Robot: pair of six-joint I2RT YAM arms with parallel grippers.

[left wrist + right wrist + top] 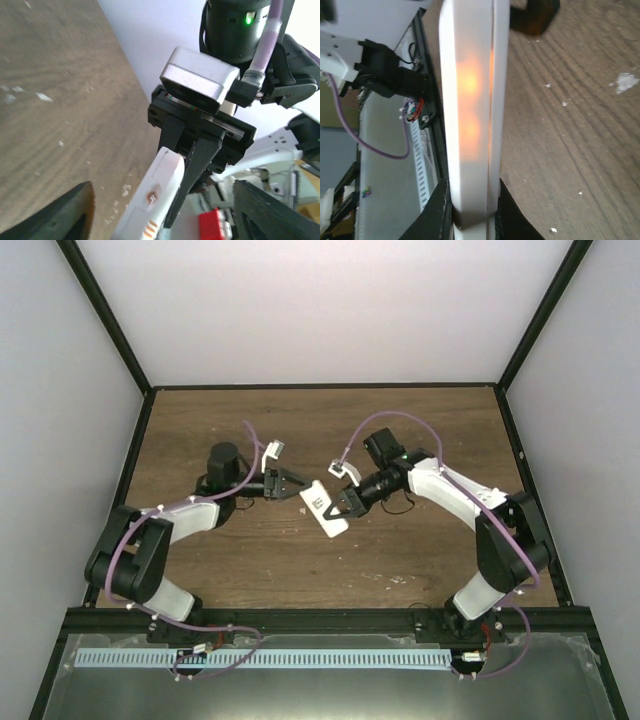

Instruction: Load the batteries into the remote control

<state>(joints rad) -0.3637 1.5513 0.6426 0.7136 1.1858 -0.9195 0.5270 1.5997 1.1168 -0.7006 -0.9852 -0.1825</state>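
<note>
The remote (470,100) goes down and to the right gripper's right in the top view next, turning onto its long edge for release, as bare tabletop lies there.
The white remote control (325,508) hangs above the table's middle, held in my right gripper (343,505). In the right wrist view the remote (470,100) stands on edge, and my right gripper (472,215) is shut on its near end. An orange glow (469,80) shows through its side; the batteries themselves are not plainly seen. My left gripper (303,486) is open, its tips at the remote's far end. In the left wrist view the remote (150,200) sits between my spread fingers (75,215), with small orange marks (150,230) on its face.
The brown wooden table (400,560) has black frame rails on both sides and at the front. A grey trough with a white slotted strip (260,658) runs along the near edge. White walls close off the back and sides.
</note>
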